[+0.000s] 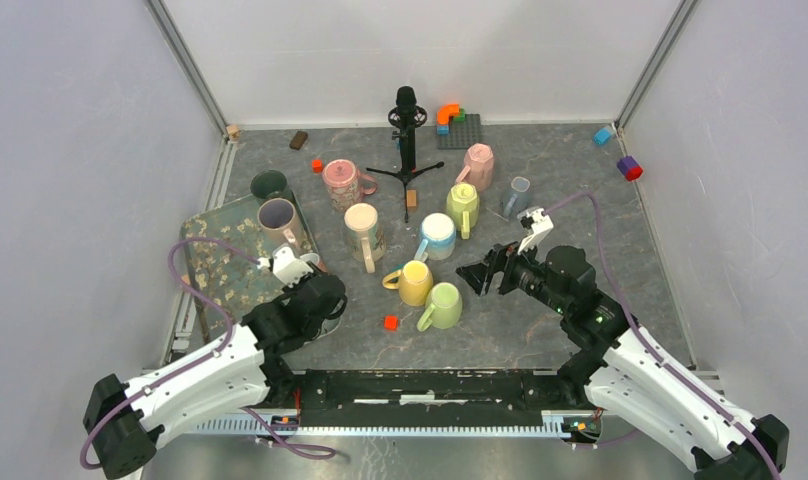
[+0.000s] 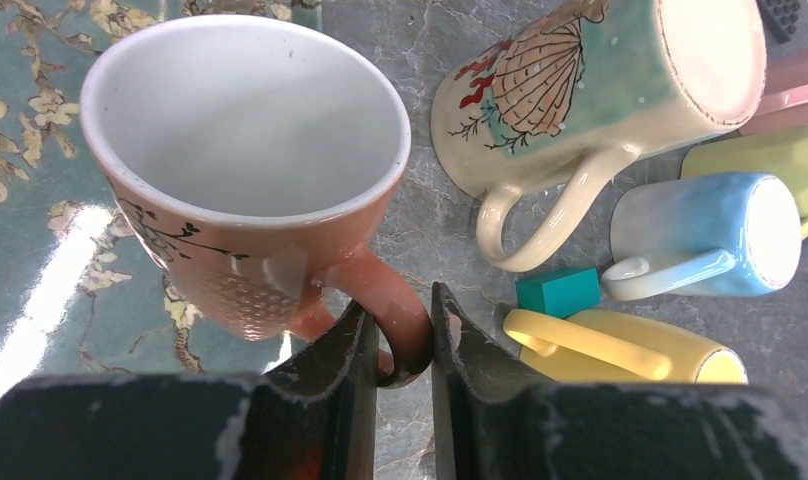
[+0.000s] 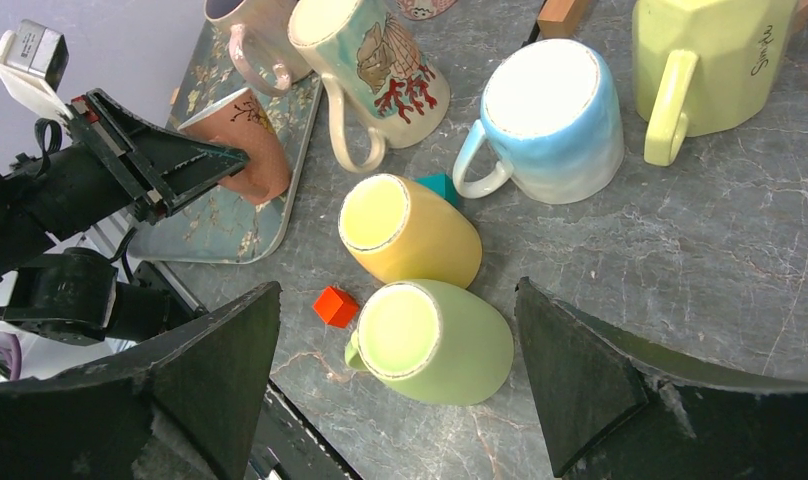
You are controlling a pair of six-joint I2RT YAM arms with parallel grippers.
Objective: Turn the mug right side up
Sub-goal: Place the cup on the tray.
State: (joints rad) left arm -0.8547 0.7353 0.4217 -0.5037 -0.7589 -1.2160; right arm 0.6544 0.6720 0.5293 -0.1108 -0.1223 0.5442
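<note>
Next, my left gripper moves down, sets the terracotta mug's base onto the floral tray (image 2: pixel 30 250) by the tray's edge (image 2: pixel 242 347), and releases the mug's handle, because the mug's opening already faces up.
A terracotta mug (image 2: pixel 240 150) with a white inside is held tilted just above the right edge of the floral tray (image 2: pixel 30 250). It also shows in the right wrist view (image 3: pixel 250 140). My left gripper (image 2: pixel 398 300) is shut on the mug's handle (image 2: pixel 400 315), one finger on each side. My right gripper (image 3: pixel 398 290) is open and empty above a light green mug (image 3: pixel 440 340) that stands bottom up on the table. In the top view the left gripper (image 1: pixel 315 300) covers the terracotta mug, and the right gripper (image 1: pixel 485 272) is right of the green mug (image 1: pixel 443 305).
Bottom-up mugs crowd the middle: yellow (image 3: pixel 410 230), blue (image 3: pixel 555 120), shell-patterned (image 3: pixel 370 55). A red cube (image 3: pixel 335 306) and a teal block (image 2: pixel 557 292) lie among them. More mugs, a black stand (image 1: pixel 408 130) and small blocks are farther back. A mauve mug (image 1: pixel 278 218) stands on the tray.
</note>
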